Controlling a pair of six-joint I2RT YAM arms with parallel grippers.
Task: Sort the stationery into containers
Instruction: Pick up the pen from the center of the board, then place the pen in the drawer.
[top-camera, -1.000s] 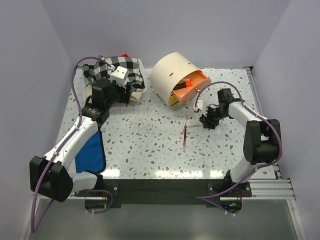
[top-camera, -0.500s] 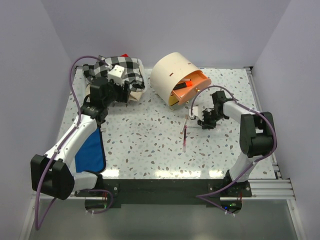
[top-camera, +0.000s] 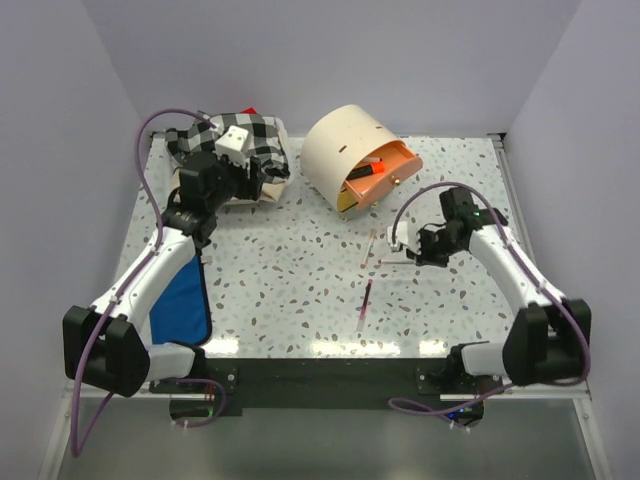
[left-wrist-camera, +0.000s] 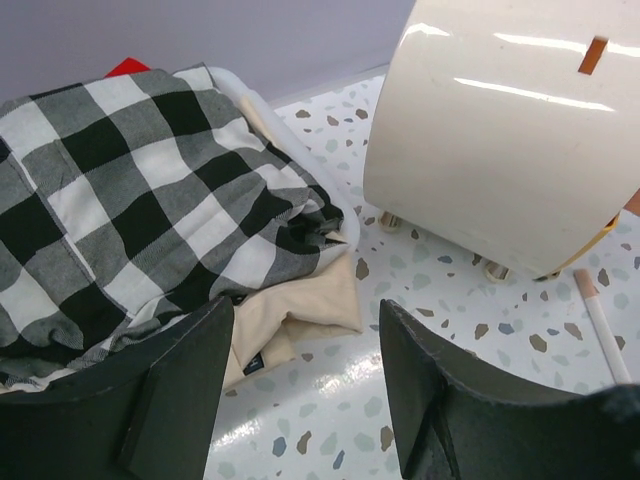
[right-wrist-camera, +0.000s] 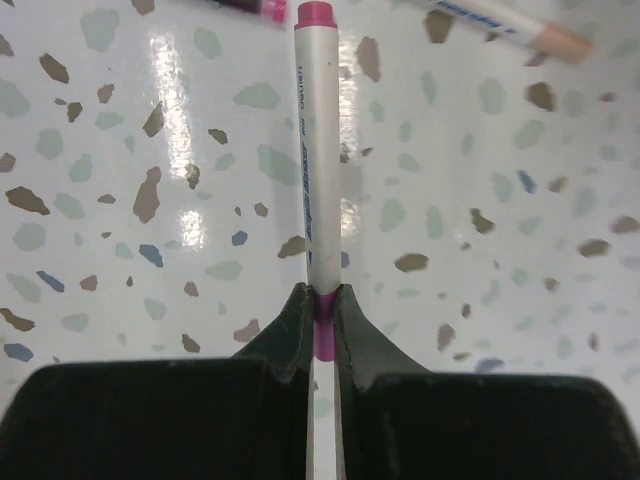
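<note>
My right gripper raises the white pen next, carries it outward over the bottom of the drawer beside the highlighter (top-camera: 371, 168) and releases. The orange drawer is open outward of my gripper.
My right gripper (right-wrist-camera: 320, 296) is shut on a thin white pen with pink ends (right-wrist-camera: 318, 160), held low over the speckled table and pointing away from the jaws. In the top view this gripper (top-camera: 412, 254) sits right of centre, below the cream drum cabinet (top-camera: 345, 140). The cabinet's orange drawer (top-camera: 388, 172) stands open, with an orange highlighter (top-camera: 371, 168) inside. A pale pen (top-camera: 372, 246) and a dark pink pen (top-camera: 365, 304) lie loose on the table. My left gripper (left-wrist-camera: 307, 322) is open and empty beside the cloth pile.
A black-and-white checked cloth pile (left-wrist-camera: 130, 200) lies in a tray at the back left, over a beige cloth (left-wrist-camera: 300, 310). A blue cloth (top-camera: 185, 300) lies by the left arm. The cabinet's cream wall (left-wrist-camera: 500, 140) is right of my left fingers, with a pen (left-wrist-camera: 603, 326) near its feet.
My right gripper has closed on the white pen with pink ends, and the right arm has swung out. The dark pink pen now lies nearer the front. The left arm has barely moved.
</note>
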